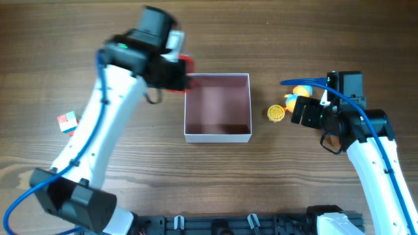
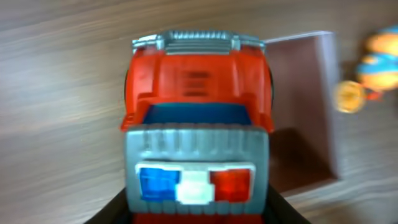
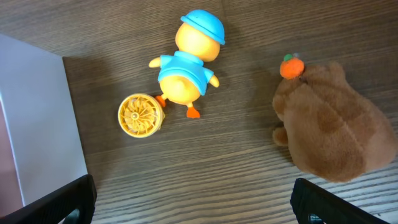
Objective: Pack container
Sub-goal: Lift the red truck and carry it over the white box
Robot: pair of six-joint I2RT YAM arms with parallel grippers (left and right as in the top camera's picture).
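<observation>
I need to move my left gripper to the right in the overhead view next, then down to release the truck (image 2: 196, 118). The inside of the container is below it, on that side.
The container (image 1: 217, 135), a square white-walled box with a dusty-pink inside, sits mid-table; it also shows in the left wrist view (image 2: 314, 112) and its white wall in the right wrist view (image 3: 34, 124). My left gripper (image 1: 177, 77) is shut on a red and grey toy fire truck (image 2: 196, 118) and holds it above the table at the container's upper-left corner. My right gripper (image 3: 193, 202) is open and empty, just right of the container. A yellow duck toy in blue (image 3: 186, 65) with a yellow wheel (image 3: 141, 115) lies before it. A brown plush (image 3: 333, 121) lies to the right.
A small multicoloured cube (image 1: 67, 122) lies at the far left of the table. The duck (image 1: 297, 94) and its wheel (image 1: 276, 113) lie between the container and the right arm.
</observation>
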